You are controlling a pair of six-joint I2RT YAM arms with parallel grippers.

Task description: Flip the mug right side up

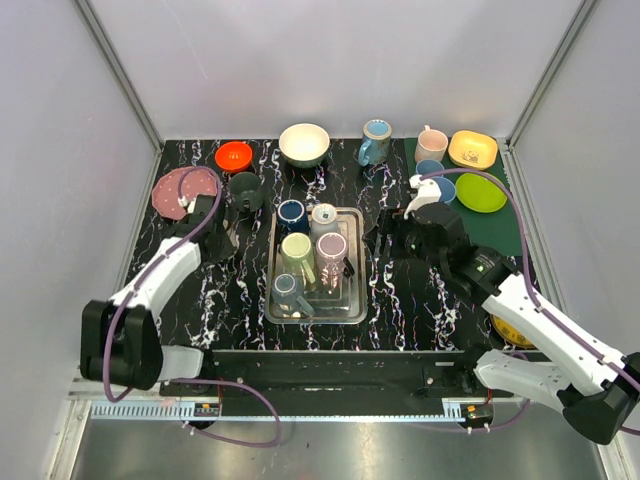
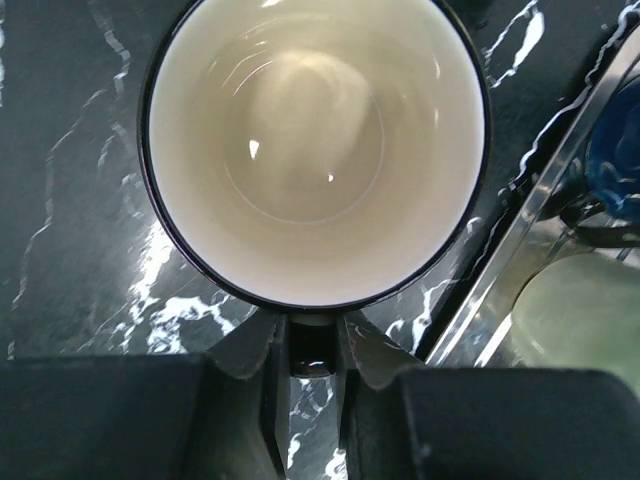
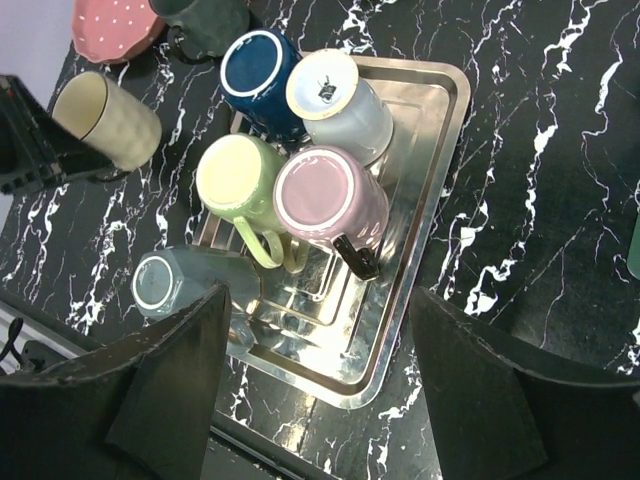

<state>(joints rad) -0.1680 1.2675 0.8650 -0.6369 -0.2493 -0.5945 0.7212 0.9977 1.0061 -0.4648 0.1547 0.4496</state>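
I need to move my left gripper outward and down onto the tabletop beside the dark green mug and let go of the beige mug's handle, because the beige mug's opening faces up.
A beige mug with a cream inside is tilted, its mouth facing the left wrist camera. My left gripper is shut on its dark handle, just left of the metal tray. In the top view the gripper hides most of the mug. I cannot tell whether the mug touches the table. My right gripper is open and empty, above the tray's near right corner, and sits right of the tray in the top view.
The tray holds several upside-down mugs: navy, white, green, pink, grey-blue. A dark green mug and pink plate lie behind the left gripper. Bowls, cups and plates line the back and right.
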